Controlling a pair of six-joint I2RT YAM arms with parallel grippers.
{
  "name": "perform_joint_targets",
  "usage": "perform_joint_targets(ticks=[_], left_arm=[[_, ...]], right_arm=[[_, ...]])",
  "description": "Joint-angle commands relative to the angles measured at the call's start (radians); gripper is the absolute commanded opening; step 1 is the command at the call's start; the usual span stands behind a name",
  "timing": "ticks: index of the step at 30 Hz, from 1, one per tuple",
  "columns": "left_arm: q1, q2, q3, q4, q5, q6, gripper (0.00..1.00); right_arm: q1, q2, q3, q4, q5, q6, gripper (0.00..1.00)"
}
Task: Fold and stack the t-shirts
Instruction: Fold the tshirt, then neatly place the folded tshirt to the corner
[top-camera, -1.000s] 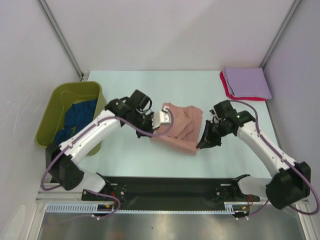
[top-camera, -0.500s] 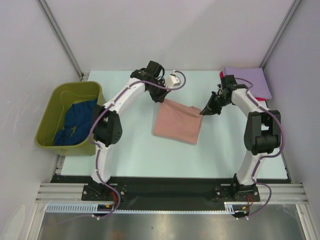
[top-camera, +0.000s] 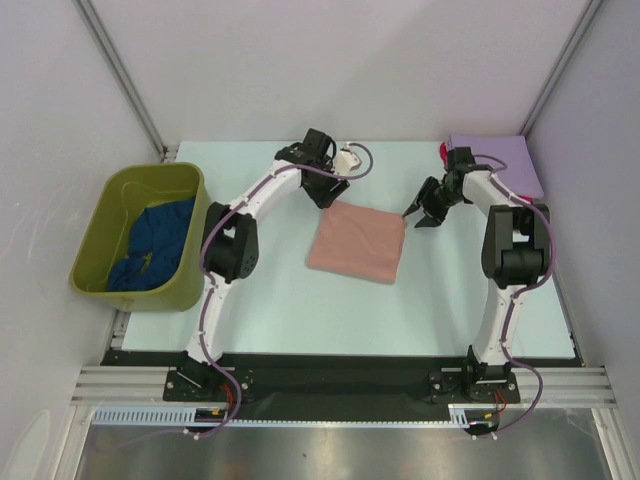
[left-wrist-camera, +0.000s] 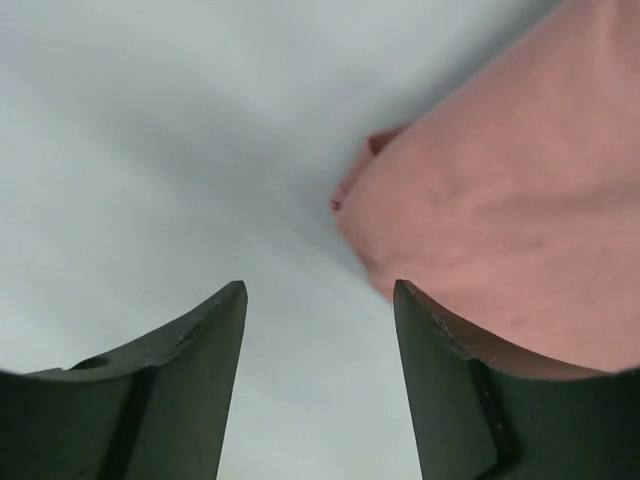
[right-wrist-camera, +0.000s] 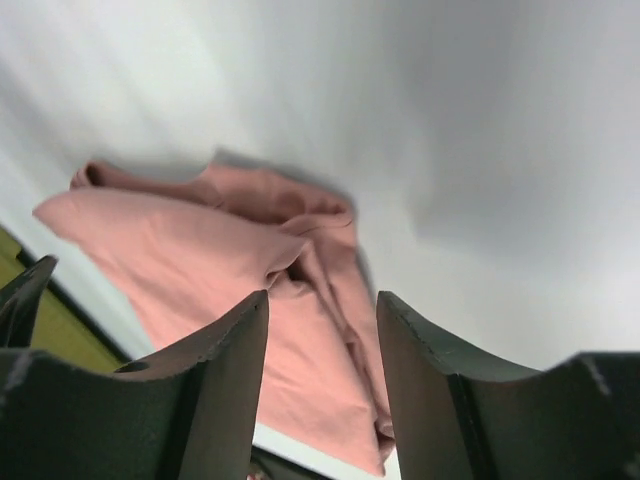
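Note:
The robot should next move its right gripper down and back from just off the salmon-pink t-shirt's far corner, then over the t-shirt's side edge beside that corner.
The salmon-pink t-shirt (top-camera: 357, 243) lies folded flat in the middle of the table. My left gripper (top-camera: 332, 196) hovers open at its far left corner, and its wrist view shows bare table between the fingers, with the pink cloth (left-wrist-camera: 500, 190) off to the right. My right gripper (top-camera: 415, 217) is open just off the far right corner; the pink shirt (right-wrist-camera: 220, 250) lies beyond its fingers, not held. A folded lavender t-shirt (top-camera: 502, 165) rests on a red one (top-camera: 444, 153) at the back right. The dark blue t-shirt (top-camera: 150, 245) lies crumpled in the tub.
The olive-green tub (top-camera: 108, 200) stands at the table's left edge and also shows at the lower left of the right wrist view as the tub (right-wrist-camera: 55, 340). Grey walls close in the back and both sides.
Both grippers carried the pink shirt's edge toward the back, then opened and let go. The shirt now lies flat as a neat folded rectangle.

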Motion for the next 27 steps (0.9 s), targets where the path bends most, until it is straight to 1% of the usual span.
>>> perform_joint_targets(ticks=[1, 2, 3, 5, 7, 8, 10, 13, 14, 15, 16, 18, 19, 20, 22, 23, 24, 25, 27], left_arm=[[0.011, -0.039, 0.034, 0.119, -0.072, -0.066, 0.67], [0.011, -0.052, 0.023, 0.133, -0.085, -0.088, 0.67], [0.011, -0.095, 0.006, 0.148, -0.088, -0.097, 0.68], [0.011, -0.146, -0.083, 0.203, -0.077, -0.115, 0.68], [0.010, -0.207, -0.181, 0.222, -0.042, -0.128, 0.68], [0.008, -0.220, -0.207, 0.220, 0.011, -0.143, 0.67], [0.005, -0.240, -0.255, 0.194, 0.035, -0.183, 0.66], [0.007, -0.267, -0.287, 0.135, 0.052, -0.204, 0.66], [0.008, -0.284, -0.304, 0.134, 0.049, -0.201, 0.66], [0.007, -0.301, -0.325, 0.137, 0.041, -0.198, 0.68], [0.008, -0.336, -0.371, 0.153, 0.035, -0.197, 0.68], [0.013, -0.359, -0.396, 0.142, 0.021, -0.192, 0.70], [0.014, -0.367, -0.396, 0.134, 0.016, -0.195, 0.71], [0.024, -0.382, -0.396, 0.127, 0.012, -0.198, 0.71], [0.030, -0.401, -0.405, 0.114, -0.006, -0.198, 0.71], [0.037, -0.422, -0.411, 0.116, -0.014, -0.197, 0.71], [0.041, -0.433, -0.425, 0.121, -0.023, -0.195, 0.71], [0.045, -0.445, -0.434, 0.124, -0.034, -0.194, 0.71], [0.057, -0.485, -0.463, 0.139, -0.034, -0.192, 0.72]], right_arm=[[-0.027, -0.047, 0.059, 0.019, 0.130, 0.010, 0.53], [-0.027, -0.109, 0.050, 0.034, 0.197, 0.003, 0.53], [-0.022, -0.140, 0.034, 0.043, 0.224, -0.002, 0.53], [0.008, -0.236, -0.047, 0.078, 0.257, -0.017, 0.53], [0.042, -0.275, -0.125, 0.109, 0.258, -0.046, 0.53], [0.073, -0.291, -0.145, 0.102, 0.258, -0.050, 0.56], [0.094, -0.291, -0.179, 0.085, 0.258, -0.031, 0.60], [0.133, -0.292, -0.259, 0.103, 0.235, -0.007, 0.90], [0.148, -0.288, -0.286, 0.124, 0.233, -0.007, 0.98], [0.156, -0.275, -0.294, 0.132, 0.229, -0.007, 0.98], [0.159, -0.263, -0.299, 0.137, 0.218, -0.011, 0.97], [0.153, -0.227, -0.308, 0.158, 0.207, -0.011, 0.93], [0.150, -0.214, -0.312, 0.172, 0.178, -0.014, 0.92], [0.148, -0.202, -0.317, 0.201, 0.160, -0.019, 0.86], [0.148, -0.167, -0.320, 0.224, 0.123, -0.031, 0.77], [0.147, -0.157, -0.320, 0.244, 0.112, -0.040, 0.68], [0.142, -0.150, -0.325, 0.255, 0.104, -0.042, 0.62], [0.139, -0.139, -0.331, 0.269, 0.074, -0.042, 0.52], [0.133, -0.128, -0.342, 0.319, 0.040, -0.051, 0.44]])
